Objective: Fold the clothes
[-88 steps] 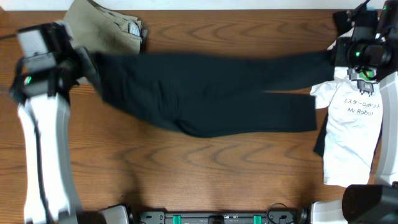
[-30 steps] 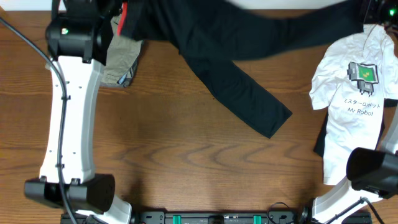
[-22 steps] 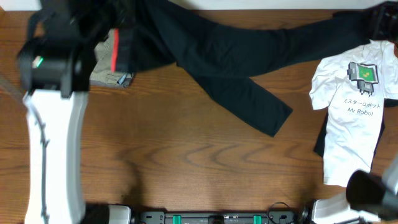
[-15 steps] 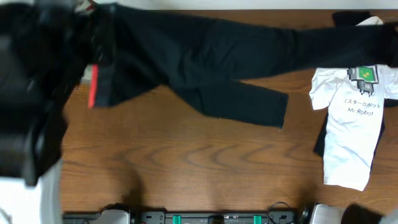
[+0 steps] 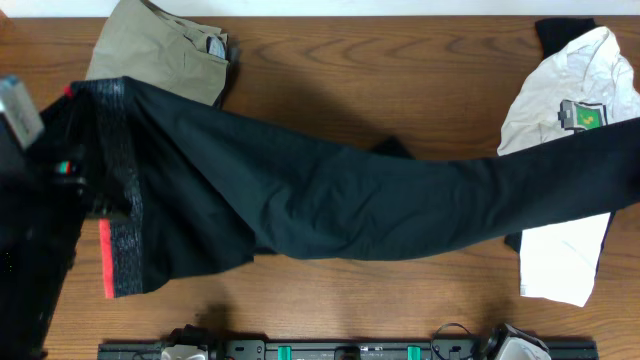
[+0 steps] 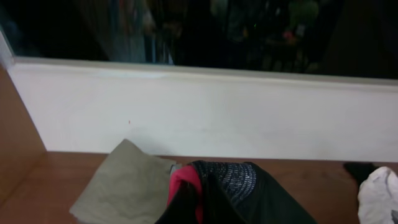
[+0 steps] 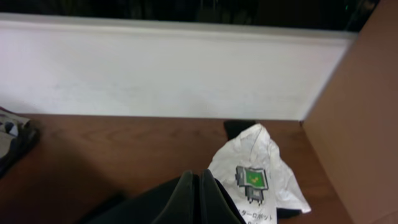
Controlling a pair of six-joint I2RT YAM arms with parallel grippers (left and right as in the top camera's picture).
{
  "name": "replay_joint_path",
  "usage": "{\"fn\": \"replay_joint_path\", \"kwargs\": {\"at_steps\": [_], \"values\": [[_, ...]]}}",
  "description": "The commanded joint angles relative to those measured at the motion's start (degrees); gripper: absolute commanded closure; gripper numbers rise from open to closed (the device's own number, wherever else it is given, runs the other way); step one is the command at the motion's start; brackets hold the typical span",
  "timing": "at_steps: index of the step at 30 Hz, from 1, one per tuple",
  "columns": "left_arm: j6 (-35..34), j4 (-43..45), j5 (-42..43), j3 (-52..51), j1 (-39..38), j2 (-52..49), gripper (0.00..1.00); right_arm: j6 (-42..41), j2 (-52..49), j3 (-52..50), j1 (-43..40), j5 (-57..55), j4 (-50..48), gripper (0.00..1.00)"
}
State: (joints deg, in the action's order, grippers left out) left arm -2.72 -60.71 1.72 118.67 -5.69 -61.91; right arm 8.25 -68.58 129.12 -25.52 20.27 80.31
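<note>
The bare tabletop point(image 5: 256, 42) beside the khaki-beige trousers is clear wood, so my left gripper should go outward and down there to release the waistband point(image 5: 120, 170).
The black trousers point(image 5: 360, 200) hang stretched across the table from left edge to right edge. Their grey waistband point(image 5: 120, 170) with a red-orange edge point(image 5: 106, 260) is at the left. My left gripper point(image 6: 202, 208) is shut on that waistband point(image 6: 231, 180), with the red edge point(image 6: 182, 182) bunched beside its dark fingers. In the overhead view the left arm point(image 5: 35, 230) is a dark blur at the left edge. My right gripper point(image 7: 199, 198) is shut on the black leg end point(image 7: 149, 208) and lies outside the overhead view.
Folded khaki-beige trousers point(image 5: 160, 55) lie at the back left, also in the left wrist view point(image 6: 118, 190). A white T-shirt point(image 5: 565, 105) with a robot print point(image 7: 254, 178) lies at the right, partly under the black leg. A white wall point(image 7: 155, 68) runs along the back edge.
The black trousers have swung from the back of the table toward the front and now stretch taut. The left arm moved to the front left, uncovering the khaki trousers. The leg crosses the T-shirt.
</note>
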Motion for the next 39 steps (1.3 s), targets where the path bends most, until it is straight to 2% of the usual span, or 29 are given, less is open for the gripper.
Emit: {"fn": "replay_joint_path", "kwargs": {"at_steps": [1,15,27,39], "values": [[0.79,0.28,-1.36,-0.04,0.2,-5.86,0.94,0.83,-5.81,-0.57,-0.68,-1.11,0.33,0.99],[0.28,3.32,-0.87,-0.04,0.09,-29.9,0.94,6.23,-32.72,-0.57,-0.39,8.96,-4.92,0.99],[-1.49,17.62,-0.87,-0.04,0.09,-50.01,0.94,2.86,-53.57,-0.57,2.56,10.4,-23.3,0.99],[-5.05,27.58,-0.87,-0.04,-0.13,-61.94,0.94,-1.81,-63.89,-0.57,5.16,7.1,-39.26,0.99]]}}
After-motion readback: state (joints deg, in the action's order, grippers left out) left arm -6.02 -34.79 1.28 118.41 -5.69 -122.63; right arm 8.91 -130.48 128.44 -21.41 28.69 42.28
